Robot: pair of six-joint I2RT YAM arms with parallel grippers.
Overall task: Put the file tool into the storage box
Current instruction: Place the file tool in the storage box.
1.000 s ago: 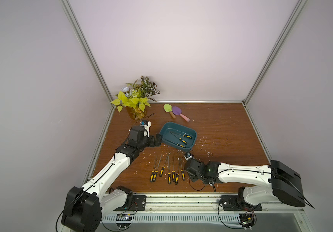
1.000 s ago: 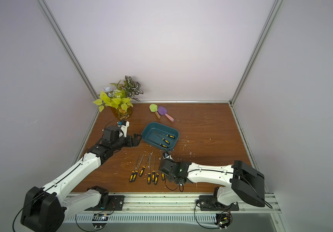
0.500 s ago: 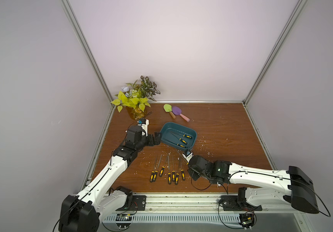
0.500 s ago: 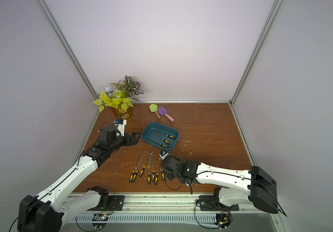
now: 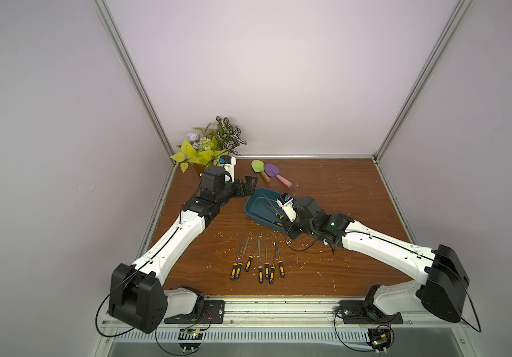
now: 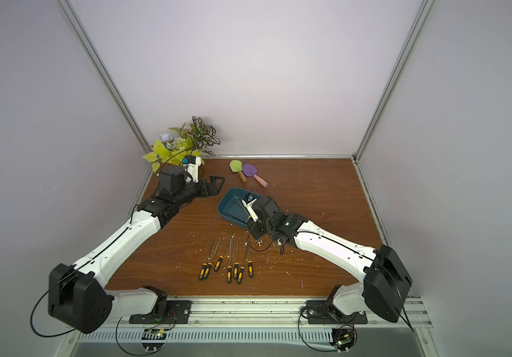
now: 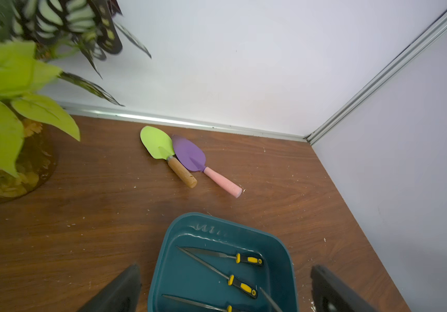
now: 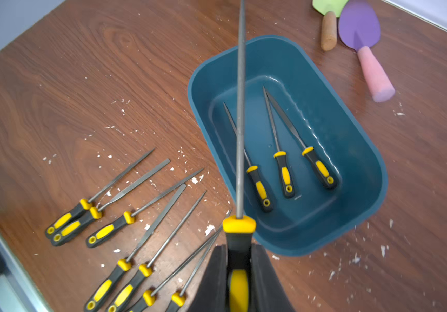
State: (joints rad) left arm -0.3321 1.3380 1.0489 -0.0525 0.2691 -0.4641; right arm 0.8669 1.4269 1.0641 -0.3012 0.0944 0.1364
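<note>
The right gripper moves outward and down toward the box's bottom among the files next, before it releases. The file tool's handle still hangs above the box's near rim.
The storage box (image 5: 256,206) (image 6: 227,207) (image 8: 368,151) is a dark teal tub holding three yellow-and-black files (image 8: 284,175). My right gripper (image 8: 239,252) (image 5: 290,230) (image 6: 255,231) is shut on the handle of another file tool (image 8: 240,113). It hangs at the box's near corner, and the file's grey shaft points out over the box's edge. My left gripper (image 7: 225,297) (image 5: 250,185) (image 6: 216,185) stands open and empty at the box's far left end, its fingers (image 7: 119,291) both beside the box's far left corner.
Several more files (image 5: 257,262) (image 8: 125,224) lie in a row on the wooden table in front of the box. A green trowel (image 5: 259,168) and a purple trowel (image 5: 274,171) lie behind it. A potted plant (image 5: 208,148) fills the back left corner. White flecks are scattered about.
My right gripper has risen from the row of files and moved back to the box's near corner, carrying the file. The left gripper has drawn back towards the far left.
</note>
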